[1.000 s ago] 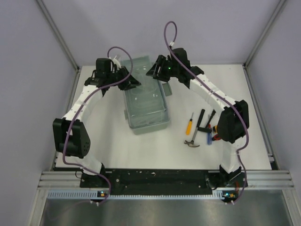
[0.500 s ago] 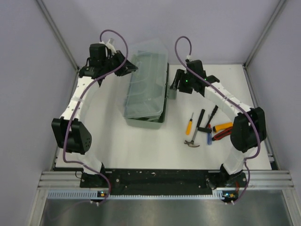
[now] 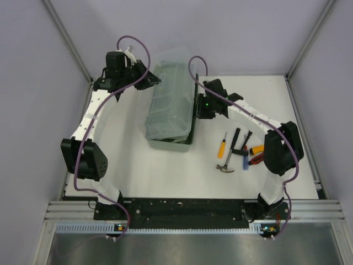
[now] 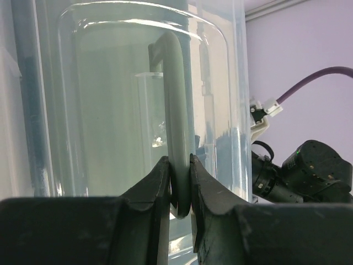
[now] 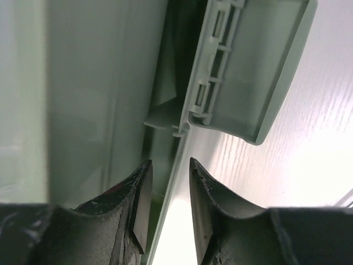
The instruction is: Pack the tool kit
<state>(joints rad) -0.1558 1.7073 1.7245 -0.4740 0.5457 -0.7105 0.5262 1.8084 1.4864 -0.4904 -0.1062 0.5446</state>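
I need to swing my left gripper down and to the left in the top view next, over bare tabletop, and let go of the lid's handle. The lid is still covering the box.
The pale green toolbox stands mid-table with its clear lid swung up. My left gripper is shut on the lid's green handle; the fingers pinch the bar from both sides. My right gripper sits low against the box's right side. Its jaws stand a little apart, astride the thin rim edge without touching it. A latch flap hangs just beyond. The hammer, yellow screwdriver, black-handled tool, blue screwdriver and knives lie on the table to the right.
The white table has metal rails on either side and grey walls close behind the box. The right arm's elbow hangs over the knives. Both arm bases stand at the near edge.
My left gripper has lifted the lid by its handle and now holds still. My right gripper pulled away, then moved left and down to the box's right rim, and its jaws narrowed.
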